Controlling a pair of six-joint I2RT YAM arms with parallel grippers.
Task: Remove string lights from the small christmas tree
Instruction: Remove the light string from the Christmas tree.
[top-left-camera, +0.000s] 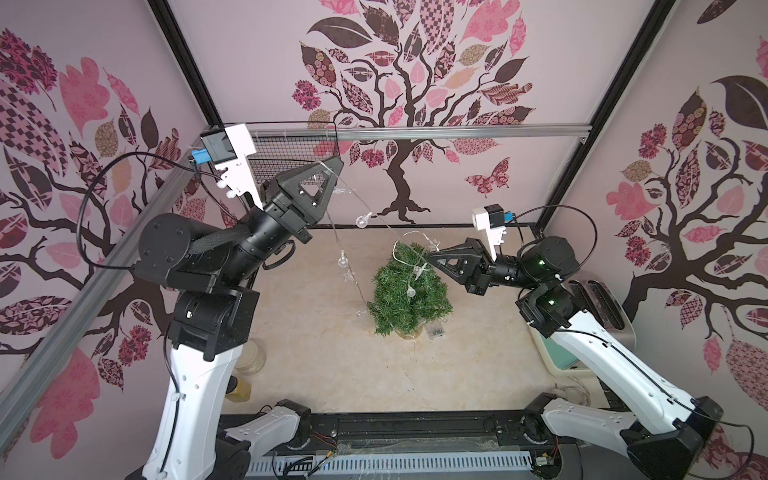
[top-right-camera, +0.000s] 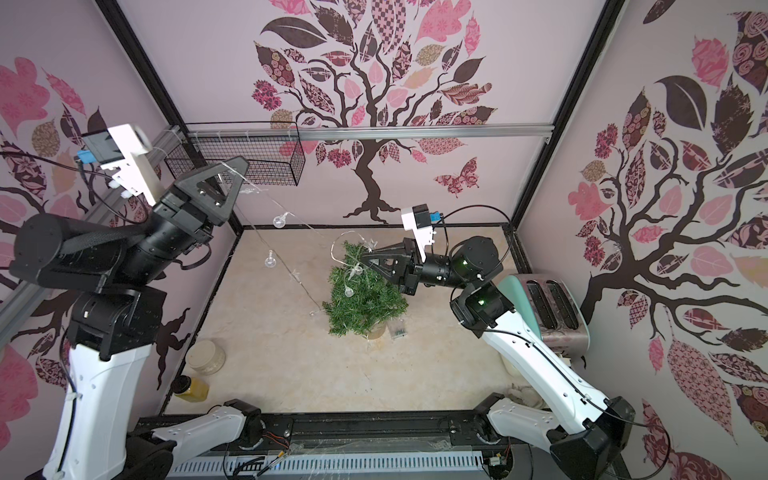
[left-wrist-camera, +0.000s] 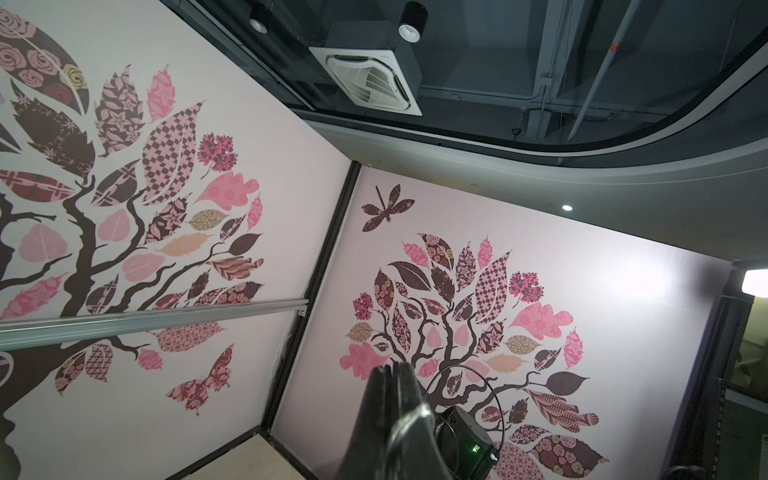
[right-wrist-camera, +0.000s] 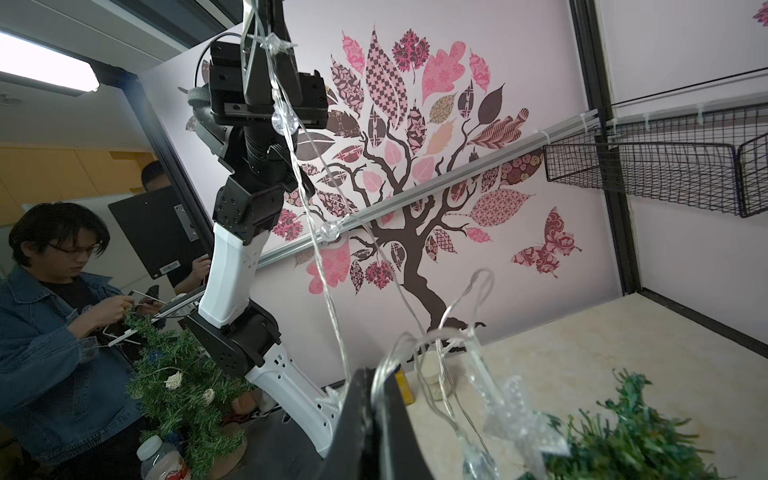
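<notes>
My right gripper moves back past the tree (top-left-camera: 409, 299) over the bare tabletop toward the jar next, before releasing the string lights, since their bulbs still overhang the tree's branches.
The small christmas tree (top-left-camera: 409, 299) (top-right-camera: 365, 303) stands upright mid-table on its log base; its top shows in the right wrist view (right-wrist-camera: 631, 436). The string lights (top-left-camera: 342, 261) (top-right-camera: 270, 261) (right-wrist-camera: 331, 230) stretch as thin wire with clear bulbs from the tree up to my raised left gripper (top-left-camera: 338, 164) (top-right-camera: 245, 162) (left-wrist-camera: 392, 365), which is shut on the wire. My right gripper (top-left-camera: 432, 254) (top-right-camera: 363, 255) (right-wrist-camera: 372, 374) is beside the treetop, shut on a loop of the same wire. A clear battery box (top-left-camera: 436, 331) (top-right-camera: 398, 329) lies by the base.
A black wire basket (top-left-camera: 291, 153) (top-right-camera: 249, 162) hangs on the back wall behind the left gripper. A toaster (top-left-camera: 602, 307) (top-right-camera: 552, 307) stands at the right edge. A jar (top-left-camera: 251, 357) (top-right-camera: 206, 356) and a yellow bottle (top-left-camera: 239, 388) (top-right-camera: 193, 388) sit at front left.
</notes>
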